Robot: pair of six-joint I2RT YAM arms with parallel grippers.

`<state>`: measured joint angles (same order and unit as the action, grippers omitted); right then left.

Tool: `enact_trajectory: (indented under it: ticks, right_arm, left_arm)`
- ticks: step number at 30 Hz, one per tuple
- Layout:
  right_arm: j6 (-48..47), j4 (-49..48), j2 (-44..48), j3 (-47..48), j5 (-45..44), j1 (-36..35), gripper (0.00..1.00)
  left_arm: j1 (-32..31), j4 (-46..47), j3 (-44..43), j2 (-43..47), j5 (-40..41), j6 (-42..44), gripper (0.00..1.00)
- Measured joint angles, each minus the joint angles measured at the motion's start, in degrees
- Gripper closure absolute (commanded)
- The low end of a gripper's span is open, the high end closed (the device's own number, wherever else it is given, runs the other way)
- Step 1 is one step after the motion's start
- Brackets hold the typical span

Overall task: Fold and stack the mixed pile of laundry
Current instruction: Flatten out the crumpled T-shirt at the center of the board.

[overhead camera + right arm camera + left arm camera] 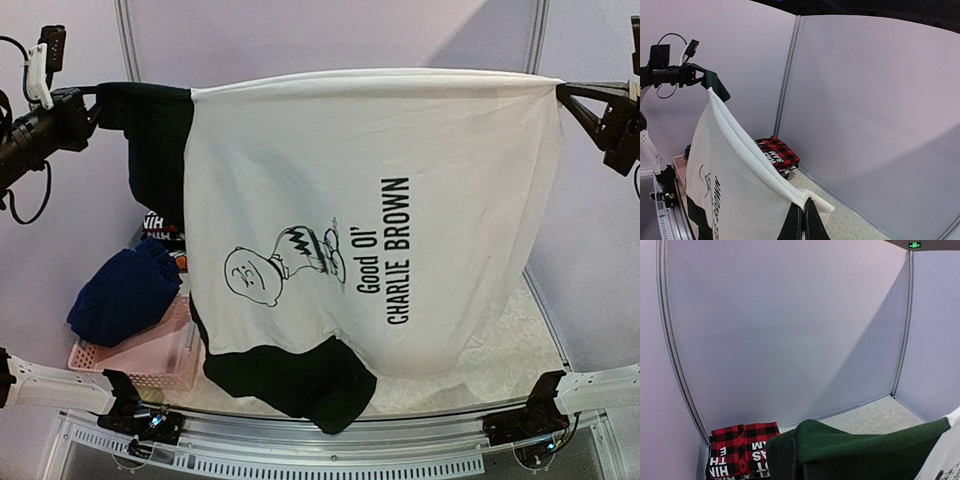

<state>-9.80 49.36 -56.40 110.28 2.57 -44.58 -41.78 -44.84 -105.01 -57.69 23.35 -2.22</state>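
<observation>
I should lower my left gripper outward and release the green sleeve (865, 445) on the bare tabletop beside the plaid shirt, since that spot lies below and outward of the gripper.
The white T-shirt (420, 150) with a black cartoon print hangs spread in the air, sideways, between both grippers. My left gripper (103, 100) is shut on its dark green sleeve (865, 445), whose cloth hides most of the fingers in the left wrist view. My right gripper (803, 220) is shut on the white hem at the shirt's other end (552, 88). The second dark sleeve (300, 385) droops toward the table's front. A folded red-and-black plaid shirt (742, 445) lies at the back left corner (777, 152), apart from both grippers.
A pink lattice basket (150, 365) stands at the front left, with a navy garment (125, 290) heaped on it. Pale walls close in the back and both sides. The hanging shirt hides most of the table (500, 360) from above.
</observation>
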Motion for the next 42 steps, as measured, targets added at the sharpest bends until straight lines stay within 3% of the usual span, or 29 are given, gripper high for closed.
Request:
enact_trajectory:
  ticks: [7, 15, 19, 23, 28, 32, 36, 42]
  right_arm:
    - [-0.1, 1.4, -0.4, 0.2, 7.0, 0.0, 1.00]
    - [0.1, 1.4, 0.7, 2.3, 8.8, 0.0, 1.00]
    - [1.4, 0.5, 1.3, 3.4, 3.8, 0.0, 1.00]
    - [2.5, -1.4, 1.1, 0.0, -7.8, 0.0, 1.00]
    - [4.9, -2.9, -3.6, -10.4, -26.8, 0.7, 1.00]
    - [10.1, -1.9, -13.2, -15.7, -35.0, 7.1, 1.00]
    - [15.4, -0.2, -23.0, -22.3, -39.3, 11.7, 1.00]
    - [18.7, -1.3, -34.1, -29.5, -38.8, 16.2, 1.00]
  left_arm:
    - [0.0, 0.5, -4.7, -0.8, -4.1, 0.5, 1.00]
    - [0.0, 4.3, -6.8, 0.5, -13.5, 2.2, 1.00]
    - [0.0, 5.2, -8.8, -0.6, -17.0, 4.2, 1.00]
    - [0.0, 5.0, -12.6, -4.9, -16.7, 6.1, 1.00]
    - [0.5, 3.0, -15.8, -16.8, -9.6, 7.8, 1.00]
    - [4.1, -0.7, -16.5, -31.3, -7.7, 7.3, 1.00]
    - [8.2, -6.3, -18.6, -53.0, -10.9, 5.5, 1.00]
    - [10.8, -11.6, -18.7, -71.6, -15.1, 4.1, 1.00]
